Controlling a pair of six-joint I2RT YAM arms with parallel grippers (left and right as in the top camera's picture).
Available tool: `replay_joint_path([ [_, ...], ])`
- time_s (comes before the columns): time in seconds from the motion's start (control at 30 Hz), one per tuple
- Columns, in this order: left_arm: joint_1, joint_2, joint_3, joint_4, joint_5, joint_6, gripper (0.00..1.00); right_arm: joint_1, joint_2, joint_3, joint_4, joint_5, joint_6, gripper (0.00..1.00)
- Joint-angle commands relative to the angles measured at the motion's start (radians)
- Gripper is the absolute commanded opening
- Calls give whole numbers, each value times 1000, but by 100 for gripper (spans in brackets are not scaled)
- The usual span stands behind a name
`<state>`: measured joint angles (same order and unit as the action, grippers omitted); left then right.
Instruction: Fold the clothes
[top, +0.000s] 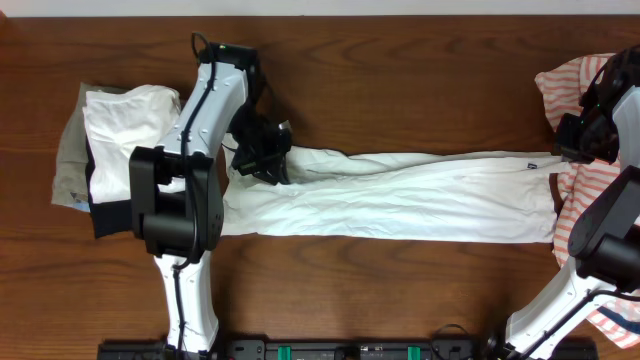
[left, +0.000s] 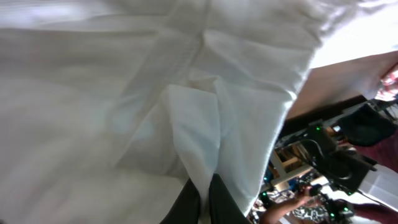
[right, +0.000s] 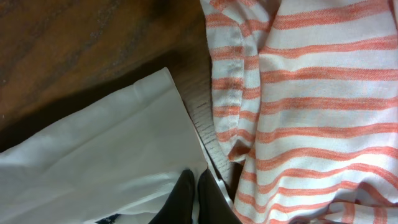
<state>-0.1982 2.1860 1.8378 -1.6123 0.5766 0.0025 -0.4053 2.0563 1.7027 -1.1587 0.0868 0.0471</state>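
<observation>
My left gripper still holds the pinched fold of cloth off the table, so it should tilt down and lower toward the garment's end by the pile to let go of the fold.
A long white garment (top: 400, 195) lies stretched flat across the middle of the table. My left gripper (top: 268, 158) is shut on a pinched fold of the white garment (left: 186, 124) at its left end; the dark fingertips (left: 204, 202) clamp the cloth. My right gripper (top: 575, 140) is shut on the right end of the white garment (right: 112, 149); its fingers (right: 194, 193) close on the cloth's edge, beside a striped top.
An orange-and-white striped top (top: 575, 90) lies at the right edge, also in the right wrist view (right: 311, 112). A pile of white, olive and dark clothes (top: 110, 150) sits at the left. Bare wooden table (top: 400, 90) lies behind and in front.
</observation>
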Motion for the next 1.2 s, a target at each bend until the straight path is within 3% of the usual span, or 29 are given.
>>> replay_joint_path([
  [0.0,-30,-10,-4,-78,42,-20,6,-9,-36,5,3,23,-12,2],
  [0.57,-111,-10,-169,-60,41,-45,6,-9,-36,5,6,23,-19,2],
  [0.77,-108,-10,-180,18,31,-45,6,-9,-36,5,6,23,-19,2],
  [1.17,-106,-10,-180,237,-259,-164,6,-9,-36,4,3,22,-19,2],
])
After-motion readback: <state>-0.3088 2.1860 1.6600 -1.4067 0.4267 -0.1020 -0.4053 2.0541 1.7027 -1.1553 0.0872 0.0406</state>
